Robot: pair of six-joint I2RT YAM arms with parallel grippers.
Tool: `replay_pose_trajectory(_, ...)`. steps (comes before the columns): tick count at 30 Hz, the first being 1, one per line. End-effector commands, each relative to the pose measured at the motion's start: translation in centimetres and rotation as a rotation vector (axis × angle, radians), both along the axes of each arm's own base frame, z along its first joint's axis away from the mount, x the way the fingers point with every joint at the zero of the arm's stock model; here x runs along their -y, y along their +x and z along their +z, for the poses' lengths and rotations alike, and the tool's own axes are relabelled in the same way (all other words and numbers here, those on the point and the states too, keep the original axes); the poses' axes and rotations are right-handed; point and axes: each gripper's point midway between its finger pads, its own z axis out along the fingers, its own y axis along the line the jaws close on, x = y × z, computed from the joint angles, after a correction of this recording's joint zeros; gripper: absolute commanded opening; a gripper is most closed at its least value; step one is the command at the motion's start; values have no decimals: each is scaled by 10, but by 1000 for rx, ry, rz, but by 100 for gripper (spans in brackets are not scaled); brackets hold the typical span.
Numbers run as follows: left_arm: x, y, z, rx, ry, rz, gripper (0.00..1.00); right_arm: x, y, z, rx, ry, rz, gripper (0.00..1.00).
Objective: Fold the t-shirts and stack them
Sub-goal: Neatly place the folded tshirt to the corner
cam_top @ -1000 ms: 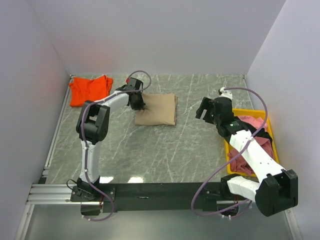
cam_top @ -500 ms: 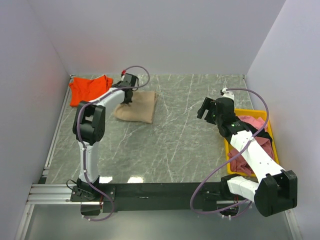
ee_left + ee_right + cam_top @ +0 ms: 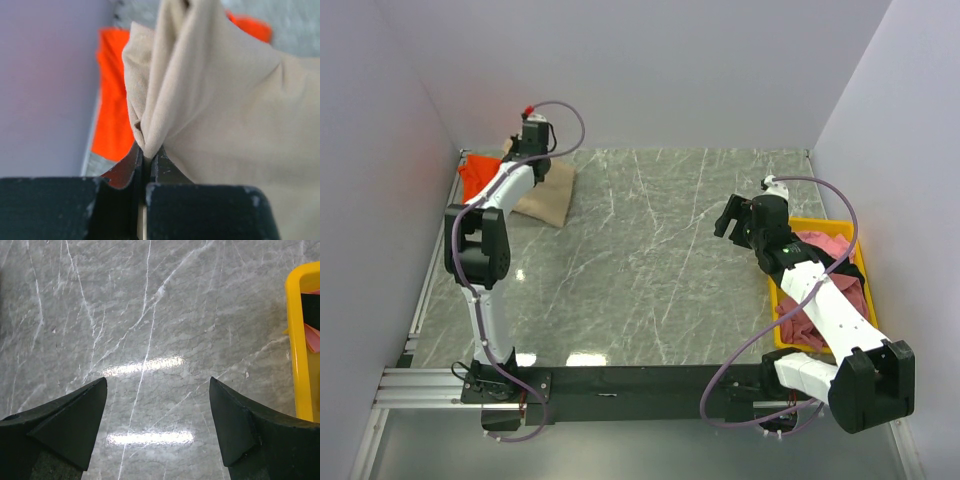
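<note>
My left gripper will next move outward and toward the metal bar, then open, because the tan-beige t-shirt [image 3: 548, 191] [image 3: 227, 112] covers only part of the orange-red one.
My left gripper [image 3: 533, 152] is shut on a bunched edge of the folded tan-beige t-shirt [image 3: 548, 191] and holds it at the far left of the table, partly over the orange-red t-shirt [image 3: 478, 178]. In the left wrist view the jaws [image 3: 147, 155] pinch the tan cloth [image 3: 225, 110], with the orange-red shirt [image 3: 112, 100] behind it. My right gripper [image 3: 732, 218] is open and empty over bare table near the yellow tray; its fingers [image 3: 75, 420] stand wide apart. Pink [image 3: 822, 245] and dark [image 3: 848, 272] shirts lie in the tray.
The yellow tray [image 3: 808, 224] stands at the right edge of the table; its rim shows in the right wrist view [image 3: 295, 340]. White walls close the table at the back and both sides. A metal rail [image 3: 430, 290] runs along the left edge.
My left gripper has dragged the tan-beige shirt from the table's middle back and left, up to the orange-red shirt. The right arm has stayed almost still.
</note>
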Motion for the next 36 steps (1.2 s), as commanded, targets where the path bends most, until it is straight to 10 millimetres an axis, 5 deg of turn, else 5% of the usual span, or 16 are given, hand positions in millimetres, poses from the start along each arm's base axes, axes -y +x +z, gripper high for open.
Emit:
replay_pose_trajectory(1, -22, 27, 86, 217, 46, 38, 1, 5, 4, 6, 30, -13, -8, 89)
replay_pose_trajectory(5, -32, 35, 107, 292, 65, 68, 1, 3, 6, 2, 12, -23, 5, 89)
replay_pose_trajectory(11, -49, 40, 115, 331, 49, 100, 1, 2, 7, -2, -8, -26, 14, 88)
replay_pose_trajectory(15, -77, 41, 112, 363, -7, 162, 1, 2, 7, 0, -3, -27, 13, 88)
replay_pose_trajectory(17, -84, 43, 108, 390, -45, 192, 1, 2, 6, 0, -2, -27, 13, 88)
replay_pose_trajectory(18, -105, 39, 107, 405, -53, 239, 1, 2, 7, 0, 0, -26, 12, 88)
replay_pose_trajectory(26, -149, 30, 52, 366, -101, 433, 2, 3, 8, -1, -20, -39, 12, 88)
replay_pose_trajectory(27, -152, 27, 47, 360, -97, 460, 14, 3, 8, -2, -23, -41, 13, 88)
replay_pose_trajectory(28, -153, 26, 37, 341, -95, 479, 50, 3, 9, -1, -23, -40, 13, 88)
replay_pose_trajectory(30, -153, 25, 31, 314, -106, 484, 95, 1, 9, 0, -25, -35, 23, 88)
replay_pose_trajectory(33, -146, 23, 32, 305, -157, 483, 99, -1, 9, 1, -27, -27, 30, 88)
replay_pose_trajectory(36, -141, 19, 60, 371, -216, 494, 99, -1, 9, 3, -23, -24, 28, 88)
